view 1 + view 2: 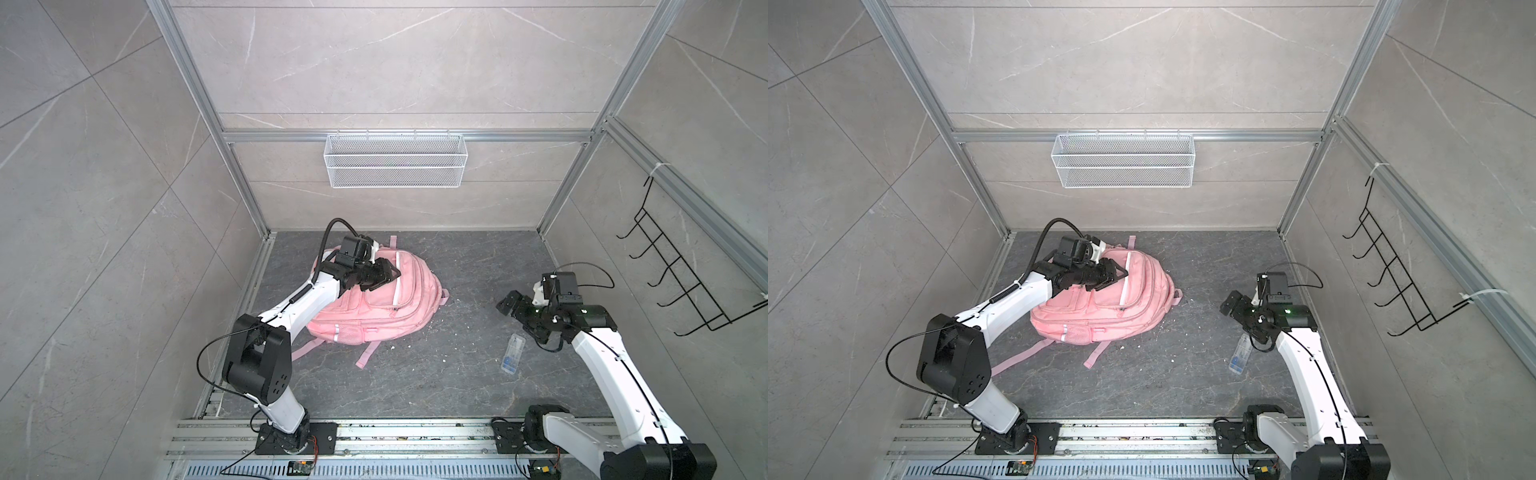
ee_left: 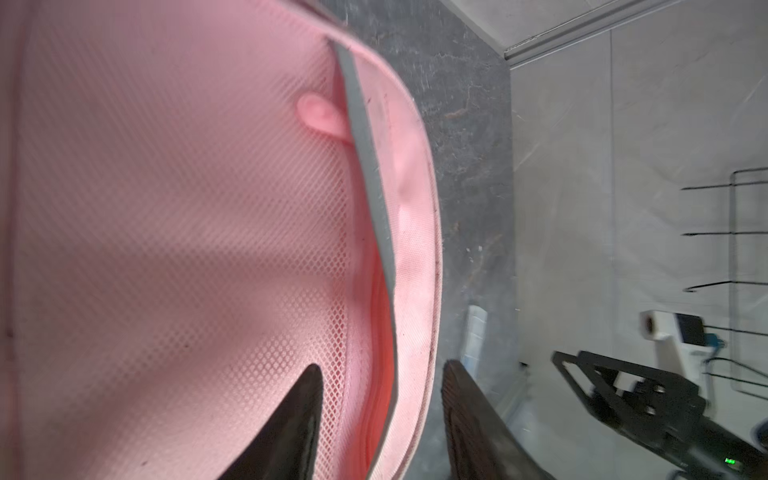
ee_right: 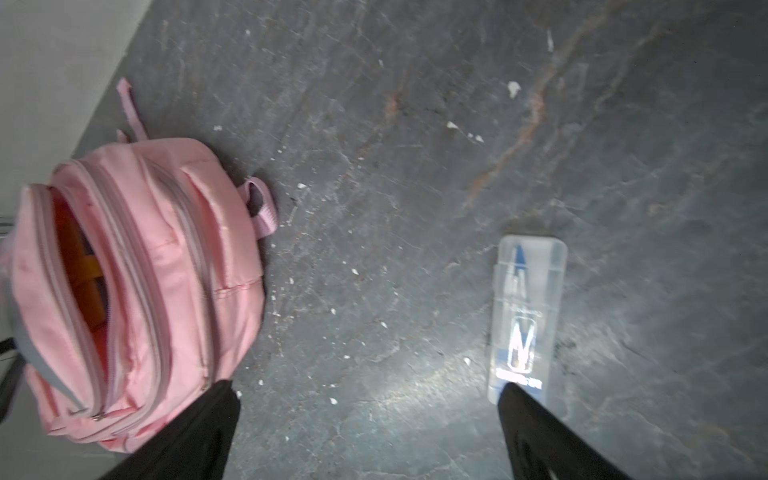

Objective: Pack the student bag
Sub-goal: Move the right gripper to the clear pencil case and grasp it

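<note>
The long sides of the pen case lie uncovered on the floor, so my open right gripper should next move back and down around the middle of the clear pen case [image 1: 512, 352] [image 3: 525, 316].
The student bag [image 1: 386, 307] [image 1: 1113, 307] lies on the dark floor, pink with white strips, its straps trailing toward the front. My left gripper [image 1: 390, 273] [image 1: 1120, 273] hovers over its upper end. In the left wrist view the left gripper [image 2: 382, 365] is open, its fingers standing on either side of the bag's [image 2: 166, 208] grey-trimmed rim without pinching it. The right wrist view shows the bag [image 3: 166, 270] unzipped, with something orange [image 3: 83, 270] inside. My right gripper [image 1: 509, 305] [image 1: 1229, 305] [image 3: 365, 384] stands wide open and empty above bare floor, between the bag and a clear pen case [image 1: 512, 352] [image 1: 1241, 354] [image 3: 525, 316].
A white wire basket [image 1: 395, 160] hangs on the back wall. A black wire hook rack [image 1: 681, 270] is fixed to the right wall. Aluminium rails [image 1: 374, 432] run along the front edge under both arm bases. White crumbs [image 3: 514, 88] are scattered over the floor.
</note>
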Robot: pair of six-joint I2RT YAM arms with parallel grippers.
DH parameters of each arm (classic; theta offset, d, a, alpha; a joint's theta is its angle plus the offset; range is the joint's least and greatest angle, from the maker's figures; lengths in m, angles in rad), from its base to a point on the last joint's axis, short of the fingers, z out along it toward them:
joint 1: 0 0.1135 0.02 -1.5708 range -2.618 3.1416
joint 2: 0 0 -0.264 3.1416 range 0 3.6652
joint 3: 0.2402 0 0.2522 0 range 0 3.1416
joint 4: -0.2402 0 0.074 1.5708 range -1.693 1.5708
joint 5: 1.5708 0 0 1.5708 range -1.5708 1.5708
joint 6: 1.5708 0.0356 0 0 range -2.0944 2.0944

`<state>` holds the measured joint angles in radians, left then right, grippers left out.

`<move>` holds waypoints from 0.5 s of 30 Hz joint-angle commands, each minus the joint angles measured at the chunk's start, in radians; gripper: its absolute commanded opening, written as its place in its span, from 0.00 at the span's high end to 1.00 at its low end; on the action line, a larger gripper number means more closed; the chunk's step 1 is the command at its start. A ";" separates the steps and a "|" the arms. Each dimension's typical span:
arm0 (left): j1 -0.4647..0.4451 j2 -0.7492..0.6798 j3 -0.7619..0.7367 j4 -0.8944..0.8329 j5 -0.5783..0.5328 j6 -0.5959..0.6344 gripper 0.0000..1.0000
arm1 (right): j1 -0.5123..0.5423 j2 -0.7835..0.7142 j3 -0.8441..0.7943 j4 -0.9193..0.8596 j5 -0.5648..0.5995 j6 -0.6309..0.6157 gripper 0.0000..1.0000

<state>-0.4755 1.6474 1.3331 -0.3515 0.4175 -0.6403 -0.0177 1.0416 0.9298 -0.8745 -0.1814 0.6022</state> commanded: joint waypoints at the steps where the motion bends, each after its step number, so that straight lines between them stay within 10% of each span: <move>1: -0.082 -0.078 0.089 -0.154 -0.062 0.154 0.41 | -0.026 -0.018 -0.051 -0.086 0.063 -0.041 0.00; 15: -0.361 0.035 0.143 -0.134 0.004 0.113 0.28 | -0.134 0.116 -0.235 0.081 0.008 0.030 0.00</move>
<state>-0.8467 1.6974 1.4677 -0.5373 0.3977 -0.5262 -0.1493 1.1332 0.7319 -0.8429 -0.1646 0.5957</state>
